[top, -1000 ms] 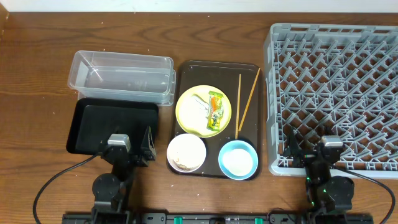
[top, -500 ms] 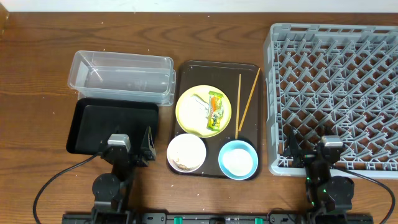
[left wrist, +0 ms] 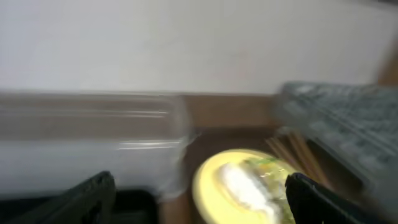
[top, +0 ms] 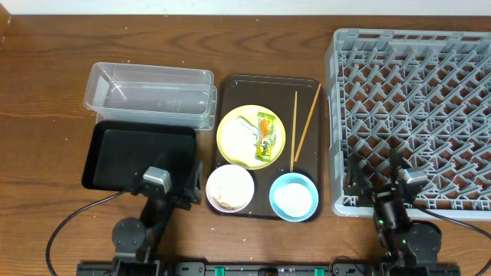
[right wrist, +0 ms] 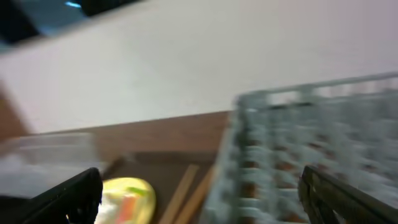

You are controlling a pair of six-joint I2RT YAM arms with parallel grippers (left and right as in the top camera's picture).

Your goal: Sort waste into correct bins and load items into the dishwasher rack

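Next, my left gripper swings up past the white bowl, then tilts down onto the white cup's rim (top: 281, 198), as the cup stands in the light blue bowl.
A pale yellow plate (top: 238, 142) on the brown serving tray holds a green-and-orange wrapper (top: 266, 136) and a white tissue (top: 247, 128); the plate also shows blurred in the left wrist view (left wrist: 214, 183) and right wrist view (right wrist: 127, 199). A white bowl (top: 229, 188) holds a few scraps. A light blue bowl (top: 293, 197) sits beside it. Chopsticks (top: 294, 130) lie at the tray's right. The clear tub (top: 149, 94) and black tray (top: 138, 153) are at the left, the grey rack (top: 414, 115) at the right. My left gripper (top: 188, 184) and right gripper (top: 372, 180) are open and empty near the front edge.
The dark brown serving tray (top: 230, 88) sits between the bins and the rack. Arm bases and cables lie along the front edge of the wooden table (top: 46, 100). Both wrist views are motion-blurred.
Both arms have started to move: the left gripper has swung right toward the white bowl, and the right gripper has shifted slightly. The objects have not moved.
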